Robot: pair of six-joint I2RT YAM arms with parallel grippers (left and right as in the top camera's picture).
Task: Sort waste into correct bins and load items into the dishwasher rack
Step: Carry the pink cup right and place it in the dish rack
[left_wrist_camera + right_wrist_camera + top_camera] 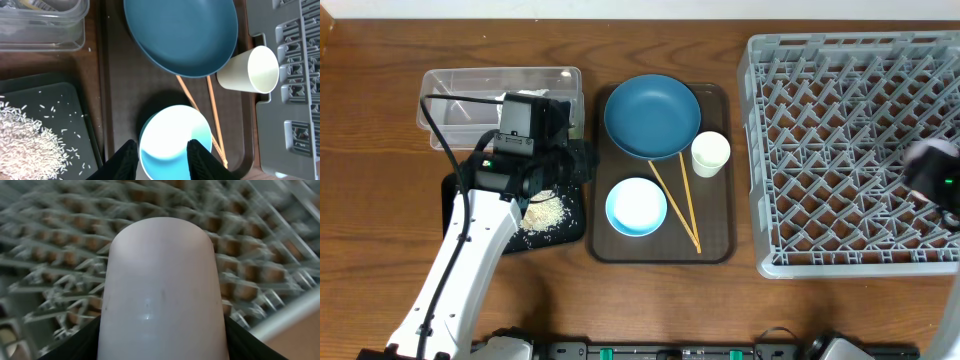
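I need to move my right gripper back and down next, to the empty pegs at the rack's near side, and let go of the pink cup [932,155] there.
My left gripper [582,165] [162,155] hovers open at the brown tray's left edge, holding nothing. In the left wrist view the small light-blue bowl [636,207] [172,132] lies below and between its fingers. The dark-blue dish [652,116] [180,35], the cream-white cup [710,154] [252,70] and the two chopsticks [677,200] [212,112] rest on that tray. Rice [545,215] [25,140] is heaped in the black tray [570,232]. My right gripper [925,175] [162,347] is shut on the pink cup [932,155] [162,280] over the dishwasher rack [840,150] [60,255].
The clear tub [500,85] [45,30] stands behind the black tray, with a white and yellowish scrap [37,4] inside. The brown serving tray [715,240] lies between the bins and the rack. My left arm crosses the front left of the table.
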